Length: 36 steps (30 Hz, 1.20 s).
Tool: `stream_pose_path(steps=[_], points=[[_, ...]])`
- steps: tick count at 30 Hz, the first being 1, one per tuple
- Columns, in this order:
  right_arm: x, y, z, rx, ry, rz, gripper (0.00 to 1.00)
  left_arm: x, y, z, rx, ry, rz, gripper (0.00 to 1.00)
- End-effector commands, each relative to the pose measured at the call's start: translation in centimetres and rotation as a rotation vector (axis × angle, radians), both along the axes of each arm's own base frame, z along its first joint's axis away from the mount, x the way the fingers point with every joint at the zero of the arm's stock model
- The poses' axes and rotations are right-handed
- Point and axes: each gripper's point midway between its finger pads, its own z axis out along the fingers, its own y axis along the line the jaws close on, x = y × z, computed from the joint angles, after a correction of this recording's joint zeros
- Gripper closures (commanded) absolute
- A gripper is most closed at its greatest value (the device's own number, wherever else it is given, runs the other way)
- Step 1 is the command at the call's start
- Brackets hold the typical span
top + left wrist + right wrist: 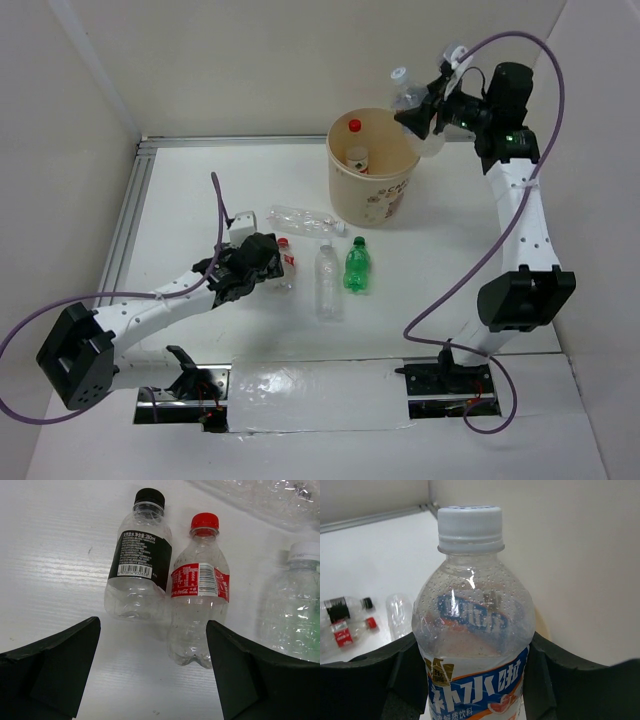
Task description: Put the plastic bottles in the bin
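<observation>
The black label of the black-capped bottle (140,558) is still ahead of my left gripper's open fingers. My left gripper will move outward and down over that label next.
My right gripper (418,112) (475,680) is shut on a blue-labelled, white-capped plastic bottle (408,95) (475,630), held above the back right rim of the beige bin (350,195). Inside the bin lies a red-capped bottle (355,140). My left gripper (268,266) (152,670) hangs open just above the table, with the base of a red-labelled bottle (199,595) (286,262) ahead of its fingers (55,670). Beside that bottle lies a black-labelled, black-capped one (140,565).
A white-capped clear bottle (327,280) (295,610) and a green bottle (357,265) lie right of the left gripper. A long crushed clear bottle (305,220) (270,500) lies behind them. Walls enclose the table on three sides.
</observation>
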Motion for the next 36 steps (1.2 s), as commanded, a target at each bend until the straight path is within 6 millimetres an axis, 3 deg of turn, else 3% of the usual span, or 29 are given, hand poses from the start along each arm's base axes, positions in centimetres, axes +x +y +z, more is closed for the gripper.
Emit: stream_pose_path(steps=[1, 3, 6, 7, 11, 14, 15, 16, 21, 23, 25, 26, 28, 29, 32, 34, 36], points=[[-2.6, 1.9, 5.7, 0.022, -0.117, 0.082, 0.7, 1.1, -0.1, 0.7, -0.028, -0.046, 0.025, 0.0], [-1.6, 2.7, 5.4, 0.029, -0.133, 0.09, 0.7, 1.0, 0.0, 0.4, -0.027, -0.045, 0.025, 0.0], [0.6, 3.8, 3.3, 0.057, -0.134, 0.072, 0.66, 1.6, -0.2, -0.3, -0.015, -0.041, 0.029, 0.0], [2.2, 3.9, 0.9, 0.064, -0.076, 0.07, 0.63, 1.8, 0.2, -0.7, 0.006, -0.03, 0.028, 0.0], [5.4, 4.6, -3.9, 0.07, 0.052, 0.084, 0.51, 2.6, 1.1, -2.0, 0.048, -0.01, 0.069, 0.0], [5.7, 5.1, -4.5, 0.07, 0.066, 0.092, 0.3, 3.5, 2.0, -2.9, 0.097, -0.001, 0.09, 0.0], [5.8, 5.0, -4.2, 0.069, 0.064, 0.083, 0.1, 4.3, 2.1, -2.5, 0.091, -0.007, 0.106, 0.0], [5.5, 5.1, -4.6, 0.061, 0.079, 0.093, 0.0, 4.6, 2.3, -2.6, 0.105, -0.002, 0.105, 0.0], [1.4, 5.3, -1.8, 0.049, 0.084, 0.144, 0.0, 7.2, 2.1, -2.6, 0.134, -0.002, 0.099, 0.0], [-1.5, 4.9, -1.2, 0.056, 0.091, 0.177, 0.0, 7.7, 2.5, -4.1, 0.161, 0.043, 0.096, 0.06], [-3.6, 4.2, -1.1, 0.053, 0.092, 0.192, 0.0, 8.2, 2.5, -4.7, 0.159, 0.062, 0.098, 0.33], [-5.6, 4.1, -0.3, 0.035, 0.06, 0.195, 0.04, 8.1, 2.3, -4.8, 0.159, 0.068, 0.082, 0.48], [-7.9, 3.9, -2.1, 0.005, 0.076, 0.24, 0.14, 7.7, 2.1, -5.3, 0.145, 0.071, 0.055, 0.63], [-9.7, 3.4, -3.1, -0.037, 0.067, 0.244, 0.3, 7.5, 2.1, -4.6, 0.135, 0.057, 0.04, 0.77], [-13.2, 2.9, -3.9, -0.068, 0.054, 0.243, 0.65, 6.9, 2.1, -3.1, 0.108, 0.041, 0.029, 1.0], [-15.2, 2.8, -6.8, -0.117, 0.06, 0.279, 0.73, 6.3, 1.7, 0.1, 0.071, -0.021, 0.0, 1.0], [-17.6, 2.5, -8.5, -0.174, 0.029, 0.299, 0.69, 5.7, -0.3, 3.8, 0.013, -0.103, -0.081, 1.0]])
